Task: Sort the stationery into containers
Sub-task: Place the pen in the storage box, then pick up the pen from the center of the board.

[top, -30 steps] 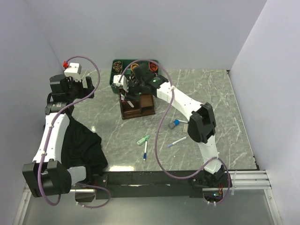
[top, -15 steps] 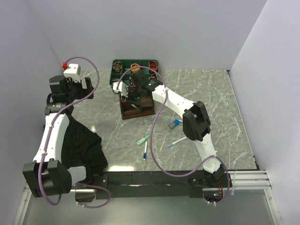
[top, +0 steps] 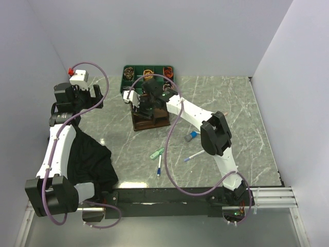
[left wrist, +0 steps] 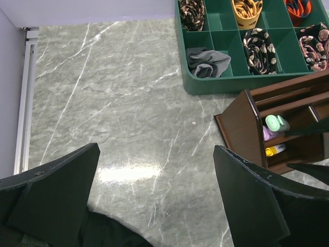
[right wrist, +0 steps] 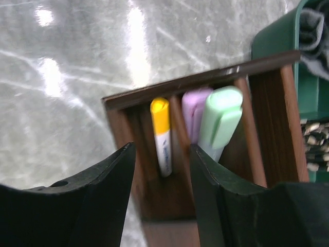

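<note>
My right gripper will swing across and down onto the peach-ended pen next, as the yellow marker is put away and the pen lies below, to the gripper's right in the top view.
The dark brown organiser [top: 154,121] stands at the table's back centre. My right gripper [top: 143,104] hangs open right above it. In the right wrist view its jaws [right wrist: 162,152] stand apart over a compartment holding a yellow-capped marker [right wrist: 162,131], with a lilac marker [right wrist: 194,105] and a mint-green marker [right wrist: 221,116] in the slot beside it. Nothing is held. On the table lie a mint-green clip [top: 157,153], a blue pen [top: 159,167], a white pen [top: 194,156] and a grey-blue cylinder [top: 191,137]. My left gripper [top: 77,95] is open and empty, left of the organiser [left wrist: 247,123].
A green divided tray [top: 148,72] with rolled fabric items sits behind the organiser, also in the left wrist view [left wrist: 231,82]. A black cloth [top: 90,159] lies at the left by the left arm. White walls close the back and sides.
My right gripper has dropped lower over the organiser and the right elbow has swung left. The left arm and the loose items have not moved.
</note>
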